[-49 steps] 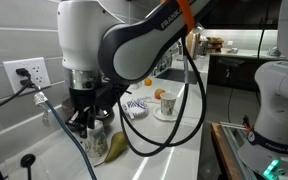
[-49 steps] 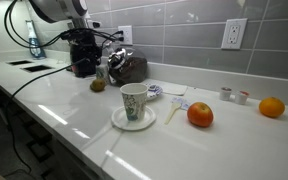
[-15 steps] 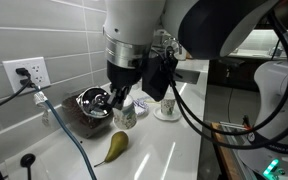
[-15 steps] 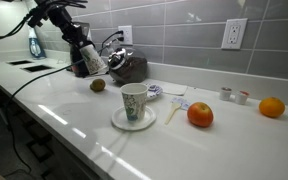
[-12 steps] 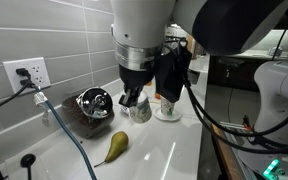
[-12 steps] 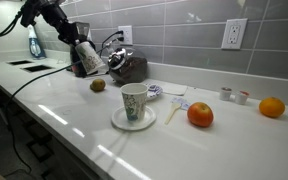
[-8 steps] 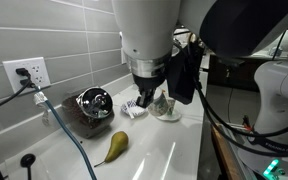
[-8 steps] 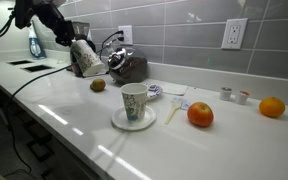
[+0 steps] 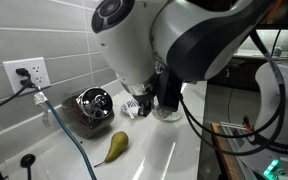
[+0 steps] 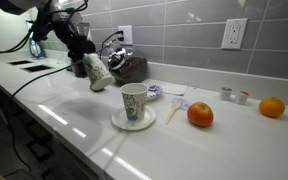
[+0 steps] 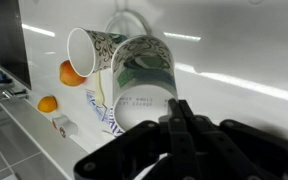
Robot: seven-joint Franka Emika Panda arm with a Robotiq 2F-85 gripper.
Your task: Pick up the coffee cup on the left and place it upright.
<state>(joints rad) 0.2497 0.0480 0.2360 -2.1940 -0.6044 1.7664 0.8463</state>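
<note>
My gripper holds the cup tilted above the bare counter [image 10: 98, 107] beside the white saucer. It will next lower the cup there and release it, leaving it on its side.
The coffee cup [image 10: 98, 72] is whitish-grey and hangs tilted in my gripper [image 10: 85, 62], just above the counter in front of the dark jar [image 10: 127, 68]. In the wrist view my gripper [image 11: 178, 118] is shut on the cup [image 11: 142, 70], whose round base faces the camera and whose side shows a green print. The yellow-green pear [image 9: 116, 146] lies on the counter. In an exterior view my arm [image 9: 159, 45] fills most of the picture and hides the cup.
Another white cup with a green print on a white saucer [image 10: 134, 104] stands mid-counter and also shows in the wrist view [image 11: 92, 50]. A blue-and-white item [image 10: 154, 92], a red apple, an orange [image 10: 200, 114] and the glass jar [image 9: 92, 103] are nearby. The tiled wall has outlets.
My gripper has carried the cup away from the jar, up and toward the counter's front. The arm has swung further across an exterior view.
</note>
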